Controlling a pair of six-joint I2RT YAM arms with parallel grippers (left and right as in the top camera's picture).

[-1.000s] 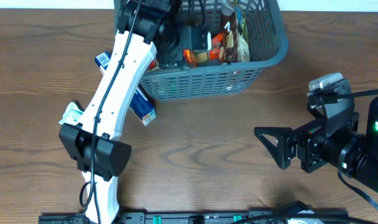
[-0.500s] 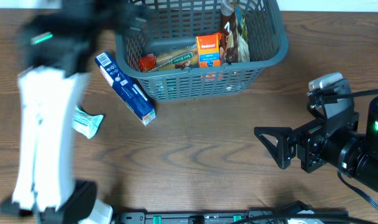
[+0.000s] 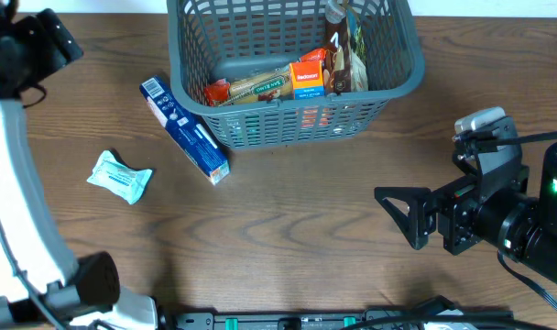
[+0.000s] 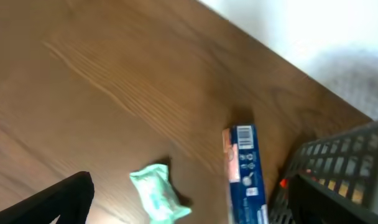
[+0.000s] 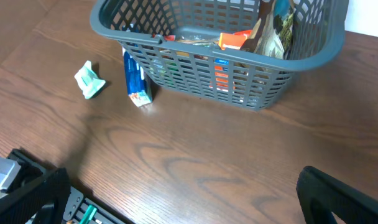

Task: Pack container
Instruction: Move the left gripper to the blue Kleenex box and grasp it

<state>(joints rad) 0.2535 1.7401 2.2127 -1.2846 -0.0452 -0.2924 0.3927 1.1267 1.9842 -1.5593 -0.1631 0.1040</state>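
I will next move my left gripper across to its right in the overhead view and down to the blue box's barcode end [image 3: 154, 89]. That end is clear of the container [image 3: 402, 41].
The dark grey slotted container [image 3: 402, 41] stands at the back centre of the table. It holds an orange box [image 3: 307, 77], a long tan packet [image 3: 256, 89] and a brown bag [image 3: 347, 50]. A blue box [image 3: 185, 130] lies against its left wall. A mint-green packet [image 3: 120, 176] lies further left. My left gripper [image 3: 36, 41] is up at the far left, open and empty. The left wrist view shows the packet [image 4: 159, 193], the blue box [image 4: 245, 171] and the container's corner [image 4: 338, 168]. My right gripper [image 3: 402, 218] is open and empty at the right, high over the table.
The right wrist view shows the container [image 5: 176, 34], the blue box [image 5: 136, 81] and the mint packet [image 5: 89, 79] across bare wood. A black rail [image 3: 288, 321] runs along the table's front edge. The left arm's white links [image 3: 13, 183] stand along the left side.
My left arm has swung from over the container out to the far left. The orange box now lies in the container in plain view. The right arm has not moved.
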